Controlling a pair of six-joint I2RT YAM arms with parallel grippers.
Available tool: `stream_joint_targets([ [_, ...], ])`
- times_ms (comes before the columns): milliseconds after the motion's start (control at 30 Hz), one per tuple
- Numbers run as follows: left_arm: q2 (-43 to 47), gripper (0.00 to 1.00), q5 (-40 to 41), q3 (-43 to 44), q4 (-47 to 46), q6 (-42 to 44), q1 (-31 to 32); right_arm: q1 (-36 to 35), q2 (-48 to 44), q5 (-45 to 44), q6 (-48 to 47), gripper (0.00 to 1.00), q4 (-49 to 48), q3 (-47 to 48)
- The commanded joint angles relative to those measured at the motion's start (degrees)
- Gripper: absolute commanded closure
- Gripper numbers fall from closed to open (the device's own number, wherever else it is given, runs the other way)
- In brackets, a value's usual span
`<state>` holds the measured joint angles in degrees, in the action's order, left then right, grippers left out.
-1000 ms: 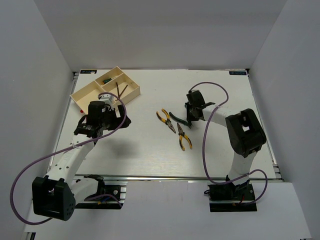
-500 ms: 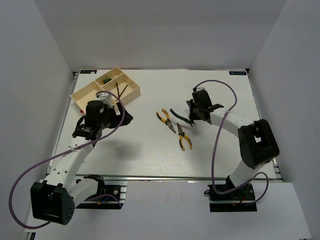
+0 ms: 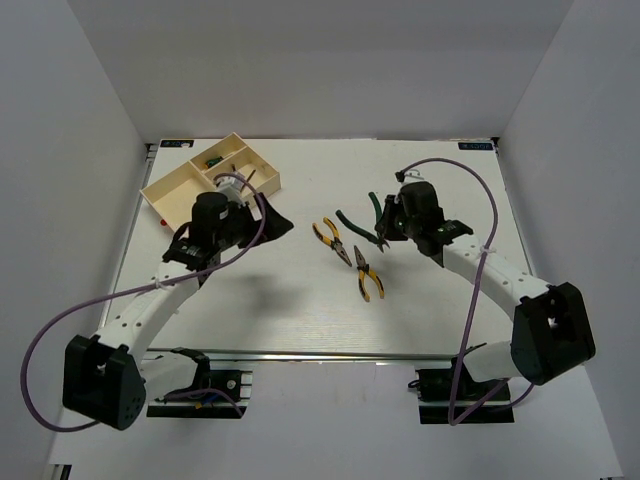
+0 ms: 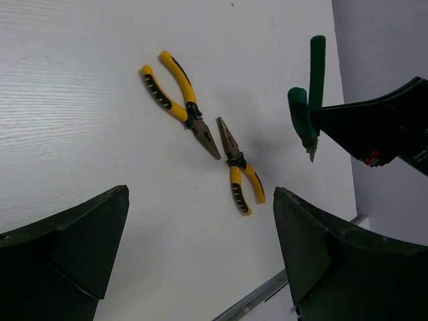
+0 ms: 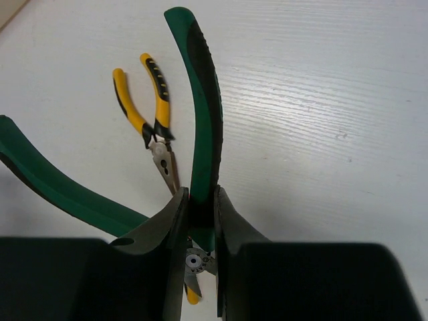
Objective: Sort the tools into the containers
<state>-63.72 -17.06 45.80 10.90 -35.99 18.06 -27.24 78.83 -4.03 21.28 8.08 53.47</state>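
Observation:
The left gripper moves toward the right in the top view next, onto the free green handle of the pliers, the one that isn't clamped and sticks out away from the right gripper's fingers.
My right gripper is shut on one handle of the green-handled pliers, holding them above the table with the handles spread. In the right wrist view the fingers clamp the green handle. Two yellow-handled pliers lie on the table between the arms, and both show in the left wrist view. My left gripper is open and empty, to their left. The cream tray at the back left holds a small green piece and thin dark rods.
White walls close in the table on three sides. A metal rail runs along the near edge. The right arm's purple cable loops above the table's right side. In the left wrist view the held green pliers hang by the right gripper's black body.
My right gripper has lifted the green pliers off the table and swung a little right. My left gripper has moved right from beside the tray toward the yellow pliers.

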Motion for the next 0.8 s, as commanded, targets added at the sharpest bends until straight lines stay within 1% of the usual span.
stream_joint_targets([
  [0, -2.45, 0.02, 2.38, 4.03, -3.86, -2.94, 3.9, -1.06, -2.53, 2.36, 1.57, 1.0, -2.54, 0.14],
  [167, -7.99, 0.02, 5.71, 7.54, -6.93, -5.4, 10.74, -2.2, -2.54, 3.24, 2.28, 1.0, -3.07, 0.14],
  [200, -9.73, 0.02, 6.24, 8.51, -7.29, -5.84, 11.63, -2.37, -2.36, 3.42, 2.54, 1.0, -3.15, 0.31],
  [400, -13.88, 0.02, 11.87, 12.2, -9.49, -7.87, 17.08, -3.16, -2.71, 3.42, 3.42, 1.0, -3.86, 0.14],
  [467, -15.9, 0.02, 13.36, 13.17, -9.05, -7.87, 18.14, -3.25, -3.06, 3.42, 3.51, 1.0, -3.86, 0.05],
  [500, -16.51, 0.02, 13.63, 13.96, -9.05, -7.96, 18.93, -3.17, -3.24, 5.51, 3.51, 1.0, -4.03, -0.03],
  [767, -22.22, 0.02, 15.83, 15.46, -10.46, -9.71, 21.66, -3.25, -4.99, 6.58, 3.51, 1.0, -4.65, -1.0],
])
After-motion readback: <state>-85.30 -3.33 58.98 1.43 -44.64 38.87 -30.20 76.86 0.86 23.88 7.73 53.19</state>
